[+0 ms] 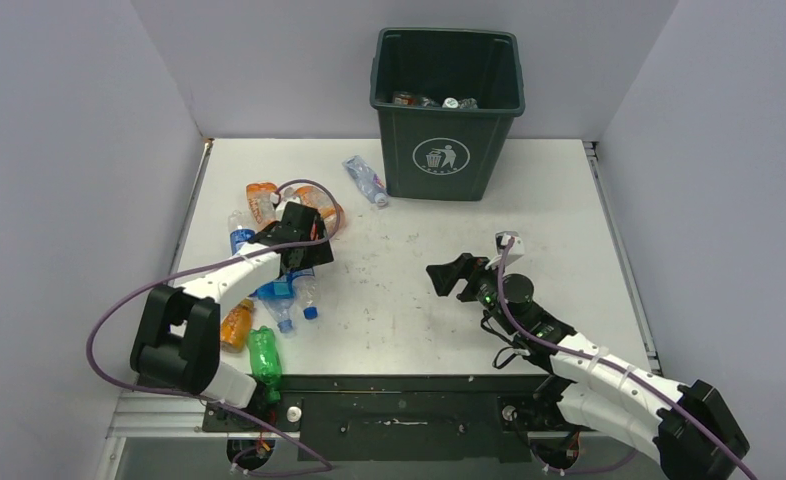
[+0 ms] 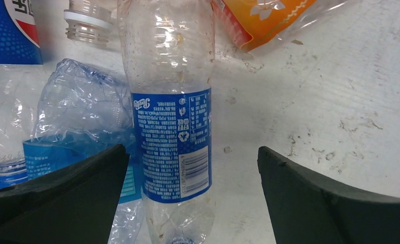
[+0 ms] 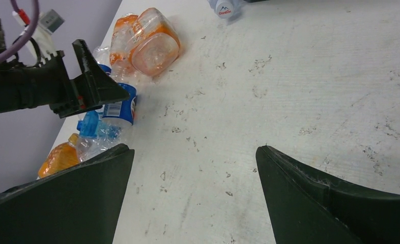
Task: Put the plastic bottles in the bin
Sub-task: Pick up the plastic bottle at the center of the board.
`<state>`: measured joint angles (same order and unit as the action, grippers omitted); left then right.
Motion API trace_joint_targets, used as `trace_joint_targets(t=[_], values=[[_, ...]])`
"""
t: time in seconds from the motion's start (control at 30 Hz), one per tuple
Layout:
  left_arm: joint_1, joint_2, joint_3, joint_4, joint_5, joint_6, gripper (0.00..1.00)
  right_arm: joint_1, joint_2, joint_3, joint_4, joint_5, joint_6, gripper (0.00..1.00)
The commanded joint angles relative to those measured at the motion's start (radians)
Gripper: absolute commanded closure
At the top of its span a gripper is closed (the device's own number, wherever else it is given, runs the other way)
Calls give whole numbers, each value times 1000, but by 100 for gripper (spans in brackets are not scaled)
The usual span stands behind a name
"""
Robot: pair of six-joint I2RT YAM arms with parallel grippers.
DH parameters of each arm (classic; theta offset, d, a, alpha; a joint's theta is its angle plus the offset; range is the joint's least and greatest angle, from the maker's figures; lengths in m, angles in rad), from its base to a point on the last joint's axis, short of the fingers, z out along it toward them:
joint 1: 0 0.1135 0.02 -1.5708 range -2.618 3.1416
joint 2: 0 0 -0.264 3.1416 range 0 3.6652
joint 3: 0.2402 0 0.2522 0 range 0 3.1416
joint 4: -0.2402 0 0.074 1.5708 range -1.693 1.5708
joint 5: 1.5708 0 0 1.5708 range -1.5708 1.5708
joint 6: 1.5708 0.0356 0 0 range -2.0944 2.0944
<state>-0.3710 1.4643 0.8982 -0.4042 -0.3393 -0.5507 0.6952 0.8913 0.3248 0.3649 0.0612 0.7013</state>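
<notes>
My left gripper moves down onto the blue label of the clear bottle (image 2: 172, 146) next and closes its fingers there, as the bottle already lies between them.
The dark green bin (image 1: 447, 150) stands at the back of the table with a few bottles (image 1: 434, 101) inside. A heap of crushed plastic bottles (image 1: 269, 290) lies at the left, some orange (image 1: 262, 200), one green (image 1: 264, 355). My left gripper (image 1: 297, 262) hangs open over the heap. In the left wrist view a clear bottle with a blue label (image 2: 171, 127) lies between the open left gripper (image 2: 192, 148), untouched. My right gripper (image 1: 444, 275) is open over bare table, as the right wrist view of it (image 3: 194, 148) shows. One clear bottle (image 1: 366, 180) lies beside the bin.
White walls close in the table (image 1: 529, 250) on the left, back and right. Blue caps sit on some bottles in the heap. In the right wrist view, orange bottles (image 3: 152, 43) and the left arm's fingers (image 3: 93, 84) sit far left.
</notes>
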Motion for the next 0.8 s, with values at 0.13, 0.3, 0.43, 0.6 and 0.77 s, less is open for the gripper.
trace_joint_targets(t=[0.13, 0.3, 0.43, 0.6, 0.77], values=[[21, 123, 76, 34, -8, -28, 7, 10, -41, -10, 28, -20, 13, 5], [30, 149, 49, 70, 16, -54, 15, 14, -51, -13, 36, -46, 0, 5], [33, 144, 38, 87, 36, -59, 31, 15, -38, -8, 55, -115, -11, 4], [33, 103, 16, 108, 59, -76, 59, 15, -18, -49, 142, -168, 19, 3], [31, -45, -32, 111, 126, -127, 76, 17, -23, -24, 114, -249, -20, 0]])
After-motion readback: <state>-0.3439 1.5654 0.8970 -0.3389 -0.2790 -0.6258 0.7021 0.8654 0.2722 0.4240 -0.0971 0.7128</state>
